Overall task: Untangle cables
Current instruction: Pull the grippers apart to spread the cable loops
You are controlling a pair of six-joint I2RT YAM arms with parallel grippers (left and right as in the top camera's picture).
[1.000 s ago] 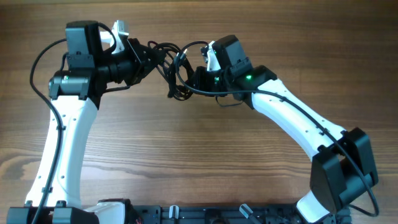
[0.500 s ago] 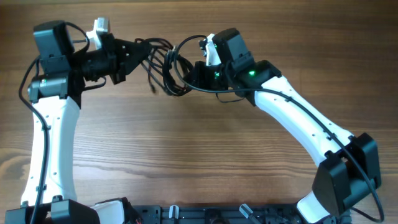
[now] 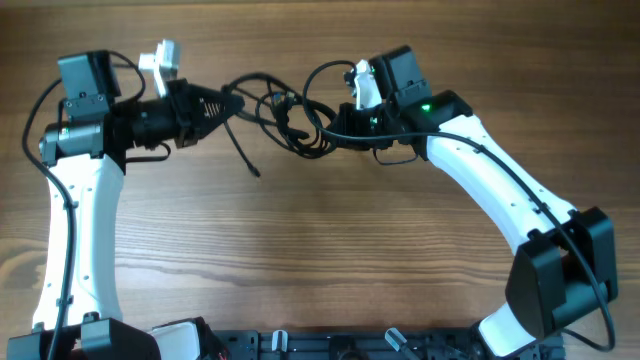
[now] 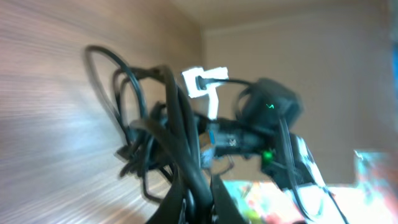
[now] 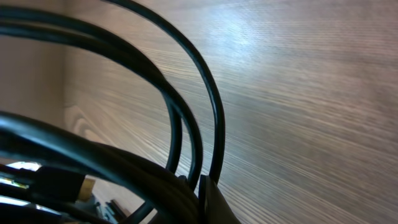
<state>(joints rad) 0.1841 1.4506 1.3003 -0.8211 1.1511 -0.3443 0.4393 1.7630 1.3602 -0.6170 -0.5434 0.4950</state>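
I will next move my left gripper up, then down toward the wood between my grippers to release its piece of cable there, as the tangle of cables hangs bunched off the table.
The cables (image 3: 284, 112) are a tangle of thin black cords, held off the table between my two grippers. From the left, my left gripper (image 3: 237, 101) is shut on several cords. From the right, my right gripper (image 3: 330, 128) is shut on another part of the bundle. One loose end (image 3: 254, 171) trails down to the wood. In the left wrist view the cables (image 4: 166, 118) loop upward from my left gripper (image 4: 200, 200), whose jaws pinch several cords together. The right wrist view is covered on its left by the cables (image 5: 210, 106), with bare table on the right and a dark fingertip (image 5: 219, 206) showing below.
The wooden table (image 3: 320, 250) stretches under both arms. Each arm's own thick black cable runs along it, on the left (image 3: 60, 95) and on the right (image 3: 500, 180). The arm bases stand at the front edge (image 3: 300, 345).
My right gripper has closed on the bundle and drawn right. The left arm has swung back to the left. The tangle is stretched wider, and a loose end now hangs down.
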